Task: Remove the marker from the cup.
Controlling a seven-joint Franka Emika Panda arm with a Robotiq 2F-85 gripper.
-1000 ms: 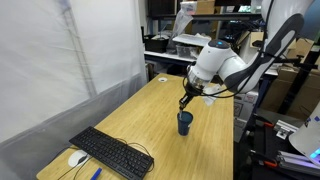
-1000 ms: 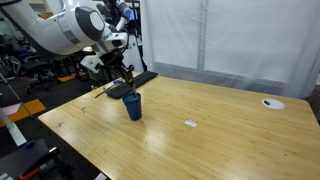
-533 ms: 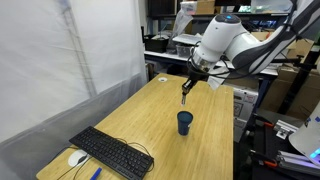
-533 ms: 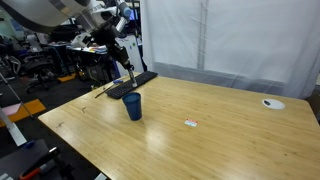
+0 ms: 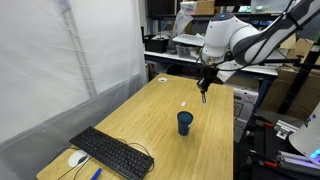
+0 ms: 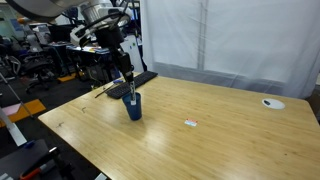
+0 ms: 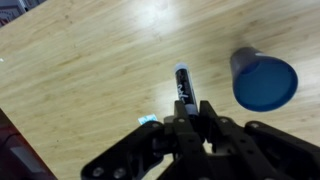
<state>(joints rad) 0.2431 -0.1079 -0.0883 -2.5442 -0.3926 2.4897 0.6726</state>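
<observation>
I will lower my gripper next while moving it toward the scrap, and let go of the black marker (image 7: 184,85) there, outside the cup, because clear wood (image 7: 168,65) beside the cup is below my gripper.
The dark blue cup (image 5: 185,122) stands upright on the wooden table (image 5: 150,115); it also shows in the other exterior view (image 6: 132,105) and in the wrist view (image 7: 264,80), where its inside looks empty. My gripper (image 5: 204,86) hangs well above the table, up and off to one side of the cup. It is shut on a black marker (image 7: 184,85) with a white band that sticks out past the fingertips (image 7: 173,112). In an exterior view the marker (image 5: 203,96) points down below the gripper.
A black keyboard (image 5: 112,152) and white mouse (image 5: 77,158) lie at the near end of the table. A small scrap (image 6: 190,123) lies on the wood, also in the wrist view (image 7: 148,119). A white round object (image 6: 271,103) sits near a corner. Shelves and clutter surround the table.
My gripper rose from just above the cup, lifting the marker out of it, then moved sideways away from the cup. The cup stayed in place.
</observation>
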